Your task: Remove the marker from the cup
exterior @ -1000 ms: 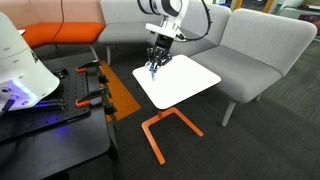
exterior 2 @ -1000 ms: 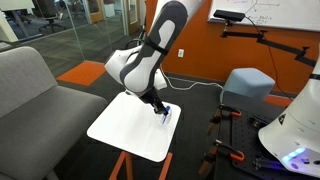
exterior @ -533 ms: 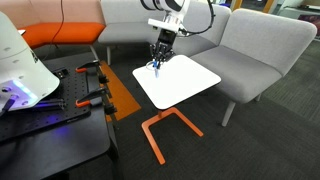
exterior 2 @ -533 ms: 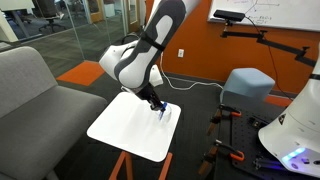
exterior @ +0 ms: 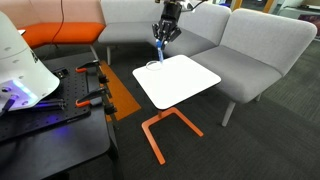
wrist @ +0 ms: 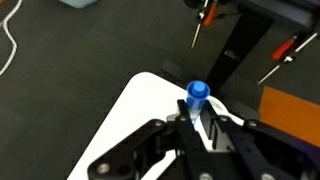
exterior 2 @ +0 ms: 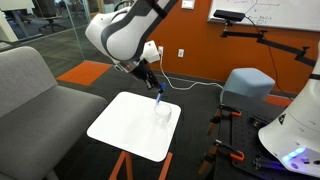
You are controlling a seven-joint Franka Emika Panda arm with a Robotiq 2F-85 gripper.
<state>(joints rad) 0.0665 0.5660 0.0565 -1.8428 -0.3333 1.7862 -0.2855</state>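
Note:
My gripper moves aside and down to the bare tabletop below it next, beside the cup, and releases there, as the cup stands under the marker (exterior: 160, 46).
My gripper (exterior: 162, 38) is shut on the blue marker (exterior: 160, 46) and holds it upright in the air above the far corner of the white table (exterior: 180, 82). In an exterior view the marker (exterior 2: 161, 96) hangs from the gripper (exterior 2: 157, 88), just above the small pale cup (exterior 2: 164, 110), which stands on the table (exterior 2: 125, 125). The cup (exterior: 152, 66) is a faint whitish spot at the table's edge. In the wrist view the marker's blue end (wrist: 197, 93) shows between the fingers (wrist: 197, 112). The cup's rim shows there too.
Grey sofa seats (exterior: 255, 45) stand behind and beside the table. A black workbench with orange clamps (exterior: 95, 85) stands close to the table's edge. The table has an orange metal foot (exterior: 165, 130). A pale blue stool (exterior 2: 247, 88) stands nearby.
The gripper has risen well above the table with the marker in it. The marker has come up out of the cup, and the cup has stayed on the table.

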